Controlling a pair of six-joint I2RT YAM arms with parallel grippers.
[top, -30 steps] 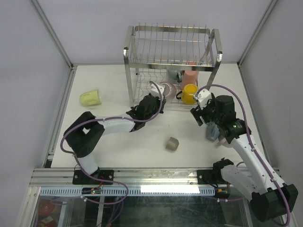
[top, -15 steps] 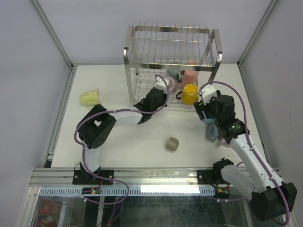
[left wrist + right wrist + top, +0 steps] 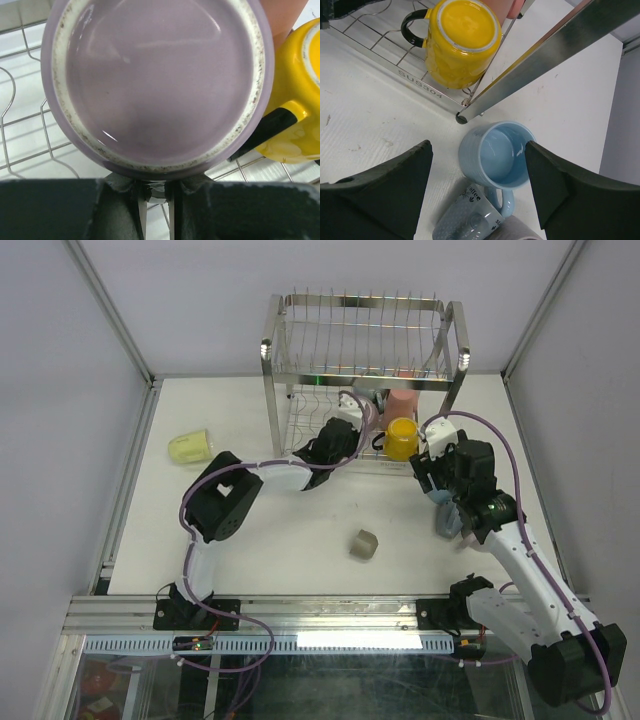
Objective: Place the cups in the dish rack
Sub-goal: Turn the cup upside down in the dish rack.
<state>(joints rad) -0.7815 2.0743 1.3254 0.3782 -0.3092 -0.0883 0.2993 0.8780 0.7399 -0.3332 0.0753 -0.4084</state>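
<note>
The bare wires beside the yellow mug's handle are below my left gripper. I will lower it, ease it toward that handle and let go of the mauve mug (image 3: pixel 157 80) there.
The dish rack (image 3: pixel 360 335) stands at the back middle of the table. My left gripper (image 3: pixel 155 187) is shut on a mauve mug (image 3: pixel 157 80), held base toward the camera over the lower tier's wires (image 3: pixel 30 120); in the top view the gripper (image 3: pixel 345 430) reaches into that tier. A yellow mug (image 3: pixel 462 42) with a black handle sits upside down on the lower tier beside a pink mug (image 3: pixel 402 403). My right gripper (image 3: pixel 477 147) is open, its fingers on either side of an upright light blue mug (image 3: pixel 497 155) on the table by the rack's leg (image 3: pixel 540 60).
A grey-blue mug (image 3: pixel 465 220) printed "coffee" lies against the light blue mug's handle. A pale yellow-green mug (image 3: pixel 190 447) lies at the left. A small grey-beige cup (image 3: pixel 364 545) sits at the near middle. Metal frame posts border the table.
My left gripper has carried the mauve mug further back and right into the rack's lower tier. The right gripper shifted slightly toward the rack's leg, then held still.
</note>
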